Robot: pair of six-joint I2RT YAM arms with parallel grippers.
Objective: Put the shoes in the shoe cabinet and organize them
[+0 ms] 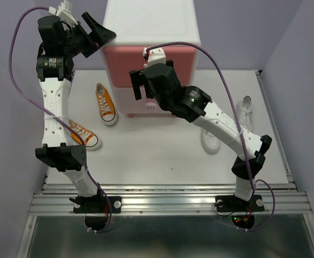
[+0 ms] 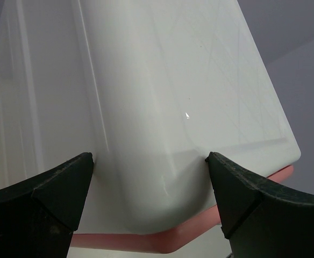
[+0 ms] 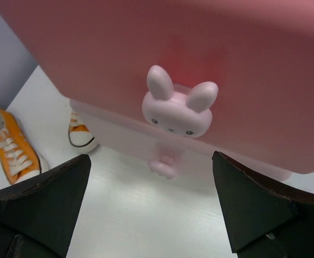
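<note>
My right gripper turns square to the slanting front of the drawer next, then moves outward onto the upper bunny knob (image 3: 179,107).
The shoe cabinet (image 1: 151,21) stands at the back middle, white on top with pink drawer fronts (image 1: 146,58). My left gripper (image 1: 95,33) is open at its top left corner, and the white cabinet corner (image 2: 162,97) sits between the fingers (image 2: 55,199). My right gripper (image 1: 141,83) is open in front of the drawers, facing the upper bunny knob (image 3: 179,107) with nothing held. Two orange shoes (image 1: 106,103) (image 1: 84,135) lie left of the cabinet. Two white shoes (image 1: 245,112) (image 1: 211,141) lie to the right.
In the right wrist view the upper drawer front (image 3: 146,48) juts over the lower one, whose small knob (image 3: 162,166) sits just above the table. Purple walls close in both sides. A metal rail (image 1: 168,201) runs along the near edge.
</note>
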